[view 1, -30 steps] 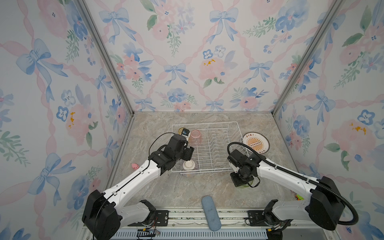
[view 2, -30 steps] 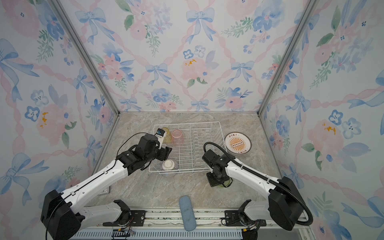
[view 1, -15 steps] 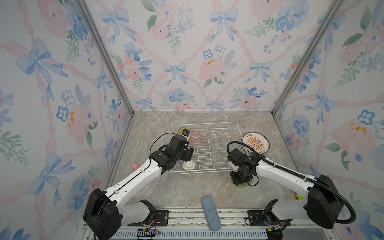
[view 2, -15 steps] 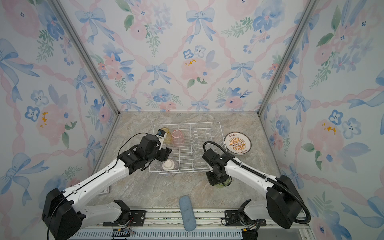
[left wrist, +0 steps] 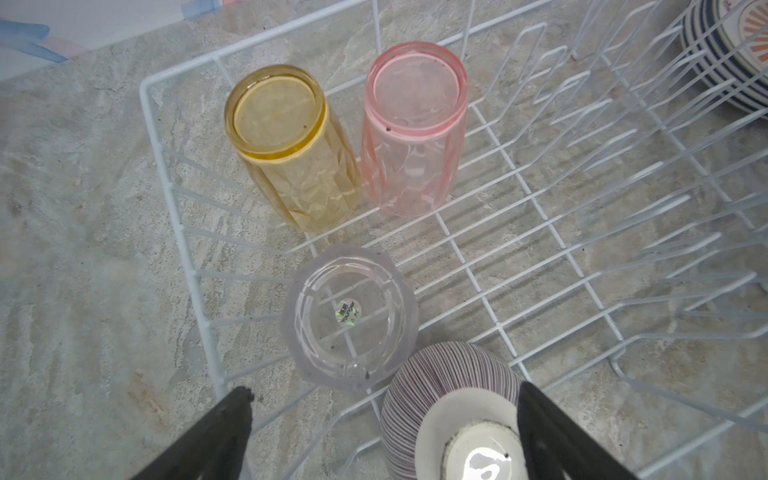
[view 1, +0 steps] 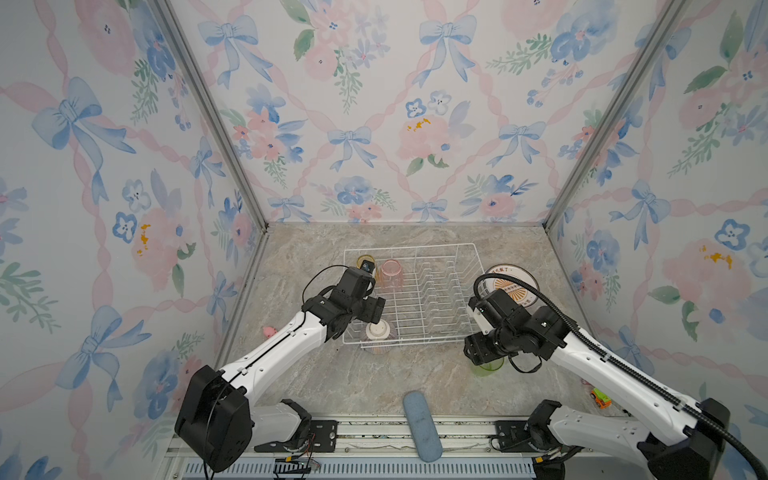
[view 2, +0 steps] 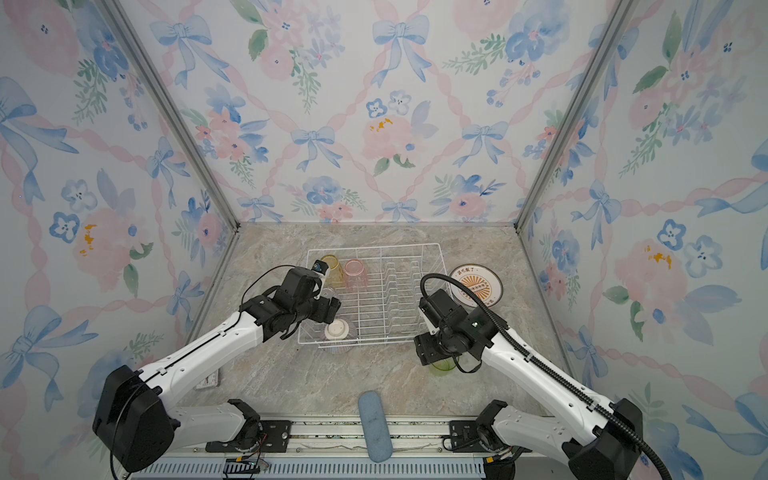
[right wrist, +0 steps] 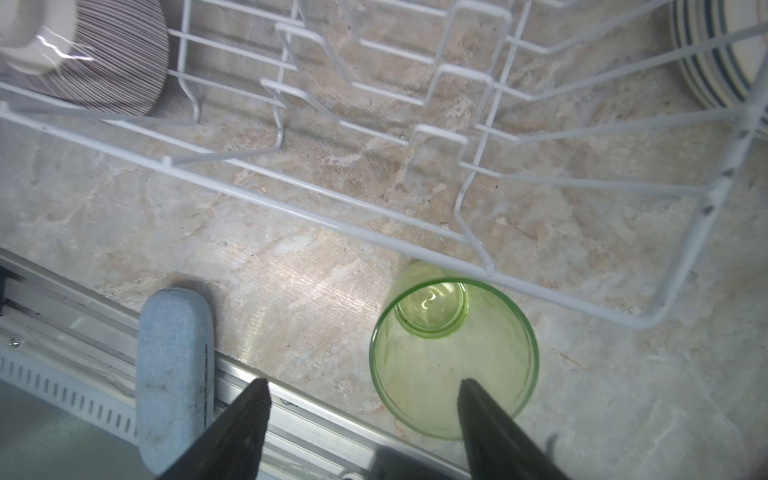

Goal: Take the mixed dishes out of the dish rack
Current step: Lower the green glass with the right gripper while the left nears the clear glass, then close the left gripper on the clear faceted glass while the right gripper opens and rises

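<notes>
My left gripper should next move outward and down, with its open fingers on both sides of the clear tumbler's upturned base (left wrist: 349,313), because the tumbler stands below and outward of it.
The white wire dish rack (view 1: 411,246) holds a yellow tumbler (left wrist: 286,141), a pink tumbler (left wrist: 411,133) and a clear tumbler (left wrist: 349,316), all mouth down. A striped bowl (left wrist: 436,386) lies upside down at the near left corner. My left gripper (left wrist: 382,399) hangs open above the bowl and the clear tumbler, touching neither. A green tumbler (right wrist: 453,357) stands mouth up on the table just in front of the rack. Open over it is my right gripper (right wrist: 363,386), one finger above its mouth. Stacked plates (view 1: 513,282) rest on the table right of the rack.
A blue-grey oblong pad (view 1: 422,424) lies across the table's front edge and the rail. A small pink object (view 1: 269,331) sits by the left wall. A small green toy (view 1: 600,399) lies near the right wall. Flowered walls close in three sides.
My right gripper has opened and let go of the green tumbler, which stands on the table. The left gripper has opened wider above the bowl. The right arm has risen and the left arm has come down a little.
</notes>
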Robot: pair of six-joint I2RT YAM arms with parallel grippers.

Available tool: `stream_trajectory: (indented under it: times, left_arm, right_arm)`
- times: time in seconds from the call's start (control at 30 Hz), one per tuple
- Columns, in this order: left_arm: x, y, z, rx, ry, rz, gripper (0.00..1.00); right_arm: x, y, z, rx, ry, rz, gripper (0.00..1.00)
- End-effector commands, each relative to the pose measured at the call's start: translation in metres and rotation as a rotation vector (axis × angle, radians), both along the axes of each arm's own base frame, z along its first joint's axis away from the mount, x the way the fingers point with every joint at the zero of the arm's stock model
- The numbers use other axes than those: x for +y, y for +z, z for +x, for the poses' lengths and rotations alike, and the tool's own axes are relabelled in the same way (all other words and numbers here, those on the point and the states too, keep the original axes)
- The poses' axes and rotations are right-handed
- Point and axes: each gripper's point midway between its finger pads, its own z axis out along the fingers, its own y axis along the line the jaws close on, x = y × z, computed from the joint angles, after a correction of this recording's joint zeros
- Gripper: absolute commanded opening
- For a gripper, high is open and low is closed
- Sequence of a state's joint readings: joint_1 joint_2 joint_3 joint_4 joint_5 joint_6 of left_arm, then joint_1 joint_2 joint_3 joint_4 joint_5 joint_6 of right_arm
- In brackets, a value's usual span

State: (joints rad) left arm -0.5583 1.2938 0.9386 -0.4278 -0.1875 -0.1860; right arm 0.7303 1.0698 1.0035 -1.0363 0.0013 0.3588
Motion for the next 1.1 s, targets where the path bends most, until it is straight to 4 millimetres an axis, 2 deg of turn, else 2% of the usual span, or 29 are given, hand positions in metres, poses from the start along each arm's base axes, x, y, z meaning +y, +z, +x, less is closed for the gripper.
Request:
stream_trajectory:
  times: [0.0,0.1,0.37,1.07]
  left_arm:
    - [0.007,0.0,0.011,0.027,0.015,0.04,0.95]
    - [0.009,-0.004,0.022,0.053,0.027,0.041,0.94]
    - [0.007,-0.019,0.04,0.113,0.03,0.017,0.91]
    - [-0.003,-0.055,0.042,0.226,-0.004,0.02,0.84]
  right_arm:
    - [0.005,0.016,-0.008,-0.012,0.026,0.046,0.75]
    - [0.004,0.021,-0.007,-0.034,0.025,0.057,0.76]
    - [-0.001,0.019,-0.006,-0.049,0.014,0.044,0.77]
    - [-0.006,0.012,0.001,-0.048,-0.001,0.051,0.78]
